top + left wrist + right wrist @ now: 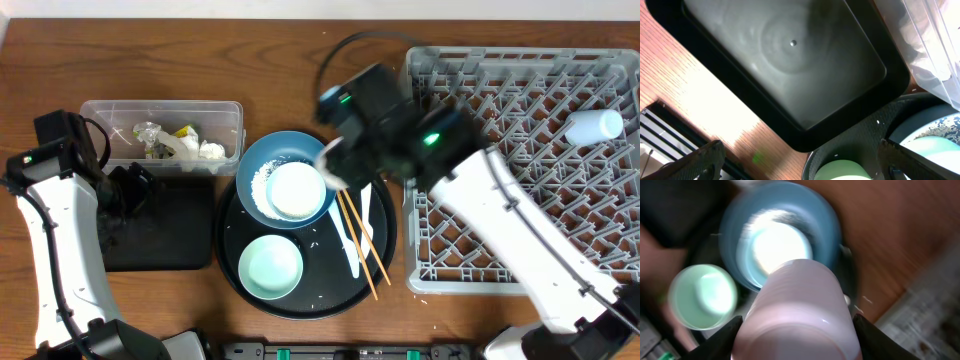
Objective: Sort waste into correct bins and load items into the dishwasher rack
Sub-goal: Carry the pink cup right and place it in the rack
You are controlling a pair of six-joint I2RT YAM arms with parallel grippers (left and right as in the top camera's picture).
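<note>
I will next move my right gripper across and down onto the free pegs beside the rack's light blue cup, as they are just below it in the overhead view.
My right gripper is shut on a pale pink cup and holds it above the right rim of the dark-blue bowl. That bowl holds loose rice and a white cup. The pale-green bowl, wooden chopsticks and white spoon lie on the round black tray. My left gripper is open and empty over the shallow black rectangular tray. The clear tub holds tissue, wrappers and a yellow-green packet. The grey dishwasher rack stands at the right.
A light blue cup lies in the rack's far right part. A black cable curves behind the right arm. The right arm's white link crosses over the rack's left half. Rice grains are scattered on the round tray.
</note>
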